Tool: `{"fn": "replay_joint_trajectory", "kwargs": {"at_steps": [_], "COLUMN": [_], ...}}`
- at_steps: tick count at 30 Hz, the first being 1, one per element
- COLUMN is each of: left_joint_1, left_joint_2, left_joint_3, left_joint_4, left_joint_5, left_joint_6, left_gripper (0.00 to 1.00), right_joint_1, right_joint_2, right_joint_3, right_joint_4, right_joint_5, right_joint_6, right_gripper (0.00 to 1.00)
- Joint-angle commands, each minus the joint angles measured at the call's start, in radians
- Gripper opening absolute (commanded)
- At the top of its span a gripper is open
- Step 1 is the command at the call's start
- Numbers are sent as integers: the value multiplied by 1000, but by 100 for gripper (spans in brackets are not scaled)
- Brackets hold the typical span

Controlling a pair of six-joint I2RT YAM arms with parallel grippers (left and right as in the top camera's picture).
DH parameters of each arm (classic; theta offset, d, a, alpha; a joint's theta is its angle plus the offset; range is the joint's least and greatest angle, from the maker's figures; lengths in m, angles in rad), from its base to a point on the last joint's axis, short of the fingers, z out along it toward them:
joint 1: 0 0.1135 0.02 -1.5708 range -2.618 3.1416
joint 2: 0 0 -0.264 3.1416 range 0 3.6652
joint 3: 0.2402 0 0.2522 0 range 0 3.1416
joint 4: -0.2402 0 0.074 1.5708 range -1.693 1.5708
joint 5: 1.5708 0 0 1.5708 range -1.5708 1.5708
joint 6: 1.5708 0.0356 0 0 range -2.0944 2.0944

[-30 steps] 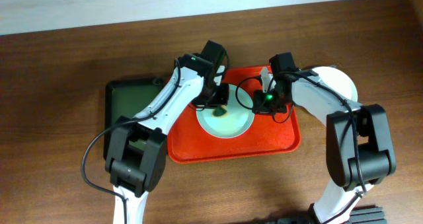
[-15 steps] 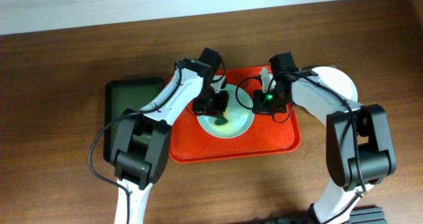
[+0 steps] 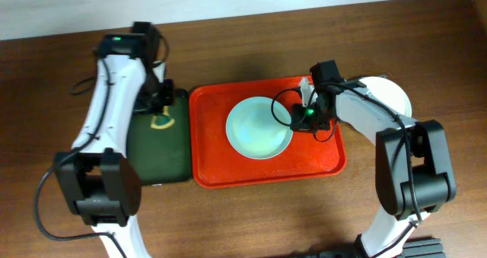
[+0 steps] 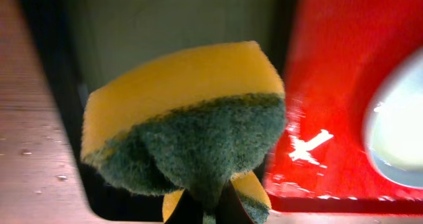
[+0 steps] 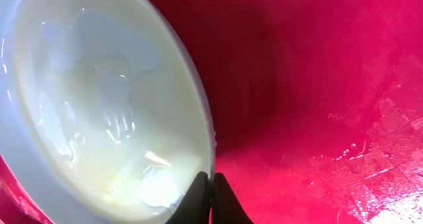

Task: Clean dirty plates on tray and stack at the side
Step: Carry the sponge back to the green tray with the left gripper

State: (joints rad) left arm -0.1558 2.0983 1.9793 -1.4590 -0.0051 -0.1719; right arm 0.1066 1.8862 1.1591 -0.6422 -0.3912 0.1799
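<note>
The green tray is bare under the sponge, so my left gripper will next go down toward the middle of the dark green tray and ease away from the side of the red-orange tray.
A pale mint plate lies on the red-orange tray. My right gripper is shut on the plate's right rim; the wrist view shows the jaws pinching the rim of the wet, glossy plate over the tray. My left gripper is shut on a yellow and green sponge and holds it over the dark green tray, left of the red-orange tray. A white plate lies on the table right of the tray, partly under my right arm.
The dark green tray abuts the red-orange tray's left side. Brown wooden table surrounds both. A pale wall runs along the table's far edge.
My left gripper has carried the sponge off the plate and moved left, over the dark green tray. The right gripper has stayed on the plate's rim.
</note>
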Motion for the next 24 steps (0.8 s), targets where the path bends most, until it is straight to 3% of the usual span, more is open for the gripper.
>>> {"fn": "replay_joint_trajectory", "kwargs": {"at_steps": [1, 4, 9, 12, 13, 14, 18, 19, 21, 24], "left_joint_1": [71, 93, 87, 88, 88, 88, 88, 89, 112, 183], "left_joint_2": [-22, -20, -19, -19, -19, -19, -42, -61, -98, -152], "left_joint_3": [-4, -80, -315, -339, -337, -330, -207, -146, -13, 111], "left_joint_4": [7, 39, 242, 268, 261, 250, 181, 161, 125, 93], "left_joint_5": [-29, -29, -30, -29, -29, -28, -18, -18, -18, -18], "left_joint_6": [62, 62, 118, 117, 117, 117, 94, 93, 29, -72], "left_gripper": [0, 0, 0, 0, 20, 32, 50, 68, 75, 76], "right_joint_1": [12, 12, 12, 12, 12, 12, 12, 12, 12, 12], "right_joint_2": [19, 19, 19, 19, 19, 19, 19, 19, 19, 19], "right_joint_3": [-11, -11, -11, -11, -11, -11, -11, -11, -11, -11], "right_joint_4": [3, 3, -1, 0, 0, 0, 3, 3, 3, 3], "right_joint_5": [-16, -16, -16, -16, -16, -16, -16, -16, -16, -16], "right_joint_6": [-3, -3, -3, -3, -3, -3, -3, -3, -3, -3], "right_gripper": [4, 4, 4, 4, 4, 4, 5, 6, 18, 22]}}
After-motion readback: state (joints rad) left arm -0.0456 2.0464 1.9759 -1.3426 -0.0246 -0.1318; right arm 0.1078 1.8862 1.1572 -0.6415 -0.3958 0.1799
